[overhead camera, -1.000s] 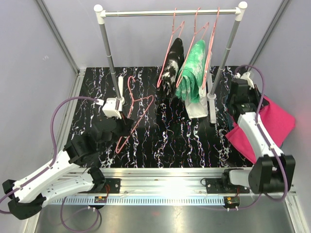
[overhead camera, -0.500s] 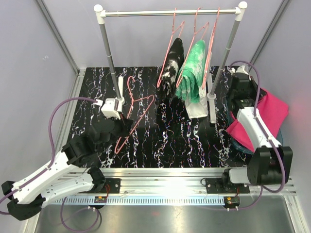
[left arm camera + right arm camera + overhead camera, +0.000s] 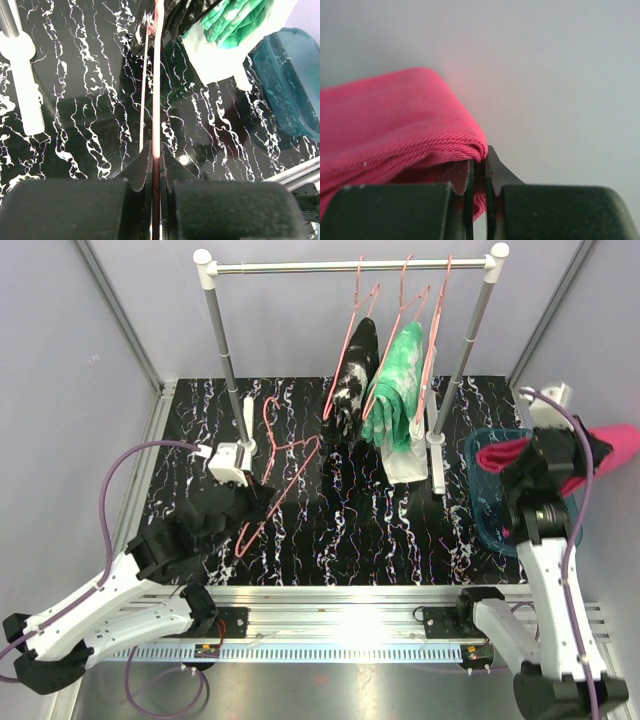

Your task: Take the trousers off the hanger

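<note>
My right gripper lowers toward the left in the top view next and releases the fold of the magenta trousers inside, since the opening of the teal basket (image 3: 487, 502) lies below the fingers.
My right gripper (image 3: 592, 452) is shut on the magenta trousers (image 3: 618, 438) and holds them bunched up in the air over a teal basket (image 3: 487, 502) at the right. In the right wrist view the jaws (image 3: 479, 162) pinch a folded edge of the magenta cloth (image 3: 395, 115). The black-and-white trousers (image 3: 356, 370) and the green tie-dye trousers (image 3: 402, 380) hang on pink hangers on the rail. My left gripper (image 3: 256, 502) is shut on an empty pink hanger (image 3: 283, 455) that leans over the table; its wire (image 3: 158, 75) runs between the closed jaws (image 3: 156, 150).
The clothes rack (image 3: 350, 267) stands across the back on two poles with white feet (image 3: 232, 460). One more pink hanger (image 3: 437, 340), with a white garment on it, hangs by the right pole. The grey walls close in on both sides. The green trousers (image 3: 235, 20) and the basket (image 3: 290, 80) show in the left wrist view.
My right arm has swung up and to the right, lifting the magenta trousers off the table's right side; the teal basket now shows beneath. The left arm has barely moved.
</note>
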Controlling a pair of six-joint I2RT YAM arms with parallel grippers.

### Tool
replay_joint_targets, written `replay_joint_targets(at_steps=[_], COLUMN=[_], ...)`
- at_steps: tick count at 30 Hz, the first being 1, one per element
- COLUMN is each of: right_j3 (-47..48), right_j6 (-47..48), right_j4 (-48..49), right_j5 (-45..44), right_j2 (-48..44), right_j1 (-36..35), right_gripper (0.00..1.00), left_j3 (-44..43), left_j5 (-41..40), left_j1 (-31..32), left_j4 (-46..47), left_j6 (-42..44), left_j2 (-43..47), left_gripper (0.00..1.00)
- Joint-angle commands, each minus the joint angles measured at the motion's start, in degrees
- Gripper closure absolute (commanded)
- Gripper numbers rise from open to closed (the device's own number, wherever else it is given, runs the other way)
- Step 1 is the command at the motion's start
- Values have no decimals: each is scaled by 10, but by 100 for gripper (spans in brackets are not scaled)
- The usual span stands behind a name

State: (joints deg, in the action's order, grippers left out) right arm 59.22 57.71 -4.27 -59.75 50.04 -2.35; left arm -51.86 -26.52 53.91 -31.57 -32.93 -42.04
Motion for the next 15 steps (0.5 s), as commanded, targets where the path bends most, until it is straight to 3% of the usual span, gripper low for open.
replay_joint_targets(at_steps=[1,4,7,11,15], right_j3=[-5,-25,-51,-79,-132], right_j6=[21,49,94,88,75], right_j4=[-24,-30,22,37,105], right_j5=[-41,-41,-47,-19,1], right_j2=[-83,-111,-110,-92,-2], right_j1=[3,2,2,4,19], right_gripper=[100,100,100,100,100], left_j3=[1,9,18,39,58], left_j5=[6,22,38,57,61], left_j1=[1,1,2,1,1], left_j4=[30,45,60,77,80], left_j6=[8,4,0,-6,-9], left_j2=[12,4,-6,-4,13], left_gripper=[100,100,100,100,100])
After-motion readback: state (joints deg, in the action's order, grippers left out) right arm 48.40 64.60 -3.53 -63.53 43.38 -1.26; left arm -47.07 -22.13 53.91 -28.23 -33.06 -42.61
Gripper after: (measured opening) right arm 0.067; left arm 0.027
